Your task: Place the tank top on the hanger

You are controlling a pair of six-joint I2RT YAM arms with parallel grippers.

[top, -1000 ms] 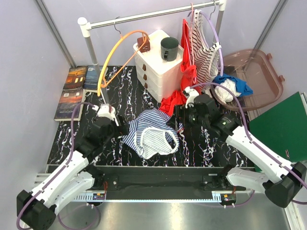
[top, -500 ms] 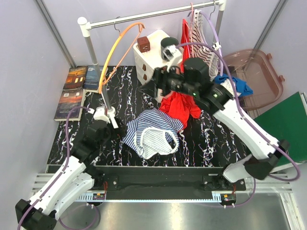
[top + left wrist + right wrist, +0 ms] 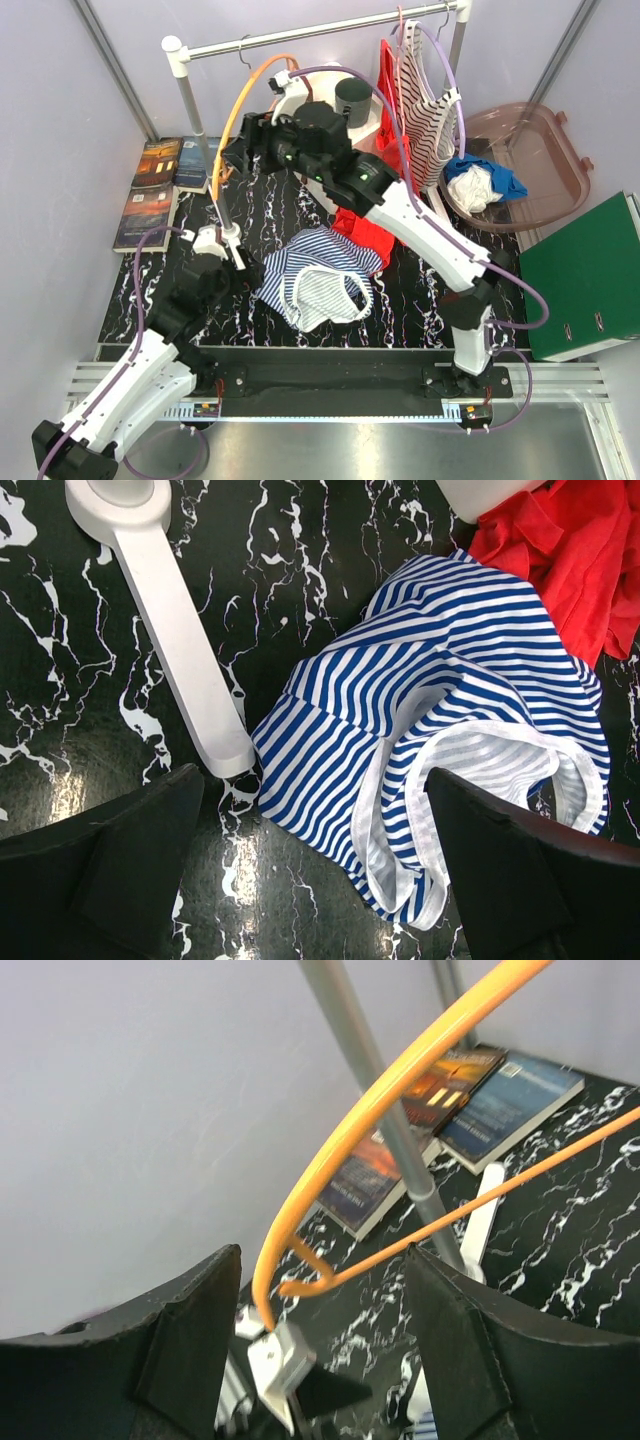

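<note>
The right gripper turns outward next, bringing its open fingers around the thick orange bar above the curved end. The bar slants across the gap between the fingers.
The tank top [image 3: 315,278], navy-and-white striped, lies crumpled on the black marbled table in front of the arms. My left gripper [image 3: 247,268] hovers open over its left edge. In the left wrist view the cloth [image 3: 450,680] fills the space between and beyond the left gripper [image 3: 312,780]. The orange hanger [image 3: 238,105] hangs by its hook from the rail [image 3: 310,35]. My right gripper [image 3: 233,157] is raised to the hanger's lower left end. The right wrist view shows the right gripper [image 3: 320,1260] open, with the hanger's corner [image 3: 300,1275] between the fingers and touching neither.
The rack's white foot [image 3: 170,620] lies just left of the tank top. Books [image 3: 160,190] lie at the far left. Behind are a white drawer unit [image 3: 325,150], a dark mug [image 3: 352,100], a red garment [image 3: 365,222], a red-striped top [image 3: 425,100], a basket [image 3: 530,165] and a green box [image 3: 590,270].
My right arm has swung up and left, from beside the red garment across the drawer unit to the hanger's lower end. The hanger has swayed slightly. The left arm has pulled back a little.
</note>
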